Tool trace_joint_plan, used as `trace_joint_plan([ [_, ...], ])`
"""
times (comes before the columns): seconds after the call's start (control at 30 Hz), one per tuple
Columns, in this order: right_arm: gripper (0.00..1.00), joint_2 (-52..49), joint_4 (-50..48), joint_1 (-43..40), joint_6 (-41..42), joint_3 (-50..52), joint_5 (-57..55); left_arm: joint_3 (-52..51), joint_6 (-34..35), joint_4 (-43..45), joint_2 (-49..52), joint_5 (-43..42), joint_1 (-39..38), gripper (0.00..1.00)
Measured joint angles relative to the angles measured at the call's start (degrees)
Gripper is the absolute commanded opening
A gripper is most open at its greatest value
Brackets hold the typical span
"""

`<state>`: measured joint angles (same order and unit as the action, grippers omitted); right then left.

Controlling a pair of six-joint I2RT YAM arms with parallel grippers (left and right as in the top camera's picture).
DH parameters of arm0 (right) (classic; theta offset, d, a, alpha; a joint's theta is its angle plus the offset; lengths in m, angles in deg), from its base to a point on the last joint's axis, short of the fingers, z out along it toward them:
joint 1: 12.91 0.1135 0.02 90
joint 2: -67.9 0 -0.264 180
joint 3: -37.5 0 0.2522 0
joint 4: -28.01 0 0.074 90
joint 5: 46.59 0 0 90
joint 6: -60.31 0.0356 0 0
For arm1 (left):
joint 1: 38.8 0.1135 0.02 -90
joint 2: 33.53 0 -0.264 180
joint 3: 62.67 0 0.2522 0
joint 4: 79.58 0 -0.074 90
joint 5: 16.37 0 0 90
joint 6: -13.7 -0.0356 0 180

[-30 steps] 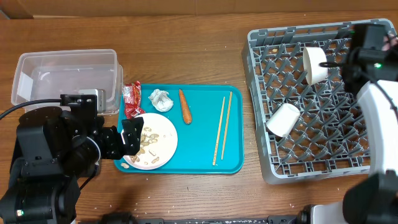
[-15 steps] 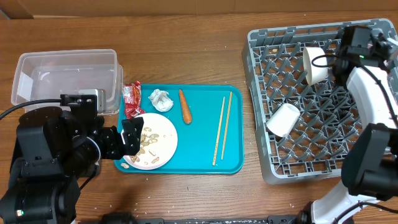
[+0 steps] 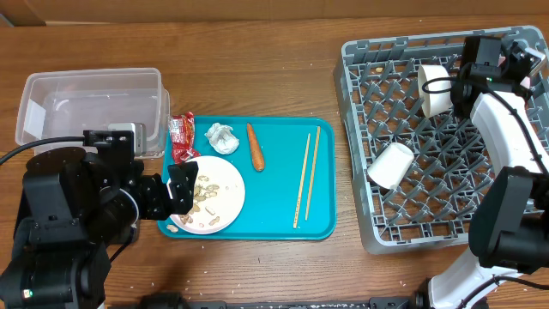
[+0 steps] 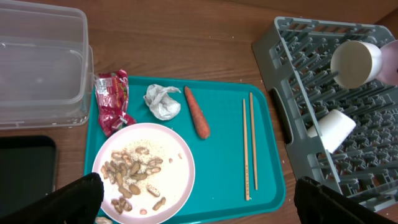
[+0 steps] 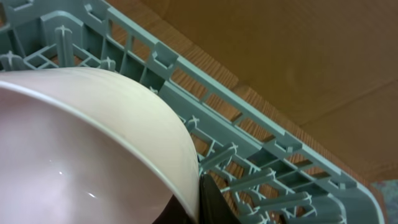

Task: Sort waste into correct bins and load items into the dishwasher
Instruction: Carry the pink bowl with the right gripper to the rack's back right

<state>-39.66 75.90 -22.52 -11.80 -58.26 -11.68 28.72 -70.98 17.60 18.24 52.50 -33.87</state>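
The dishwasher's wires already lie beneath the pinkish-white bowl's rim, so my right gripper needs to move from the far corner toward the white bowl and release that rim.
On the teal tray lie a red wrapper, a white tissue, a carrot, wooden chopsticks and a white plate with beige scraps. My left gripper is open and empty over the plate's left edge; in the left wrist view its fingers frame the plate. My right gripper is over the grey rack's far right corner, shut on the rim of a pinkish-white bowl. A white cup and a white bowl lie in the rack.
The clear tub stands at the far left, behind my left arm. The black tray shows only in the left wrist view, left of the teal tray. One scrap lies off the plate at the tray's front edge.
My right arm has shifted a little left and turned over the rack's far right corner, still holding the bowl. The left arm and the tray's things have not moved.
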Motion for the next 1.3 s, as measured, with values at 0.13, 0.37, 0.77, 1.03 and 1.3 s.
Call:
trace_joint_plan([
  [0.13,0.04,-0.07,-0.44,0.50,-1.36,0.00,-0.59,0.00,0.00,0.00,0.00,0.00,0.00,1.00],
  [0.37,0.04,-2.19,-0.46,1.44,-1.84,0.00,-1.49,0.00,0.00,0.00,0.00,0.00,0.00,1.00],
  [0.77,0.04,-2.93,-3.21,4.46,-2.86,0.00,-7.76,0.00,0.00,0.00,0.00,0.00,0.00,1.00],
  [1.03,0.04,-4.26,-7.08,4.72,-7.43,0.00,-11.82,0.00,0.00,0.00,0.00,0.00,0.00,1.00],
  [1.3,0.04,-4.33,-5.68,4.74,-8.13,0.02,-12.55,0.00,0.00,0.00,0.00,0.00,0.00,1.00],
])
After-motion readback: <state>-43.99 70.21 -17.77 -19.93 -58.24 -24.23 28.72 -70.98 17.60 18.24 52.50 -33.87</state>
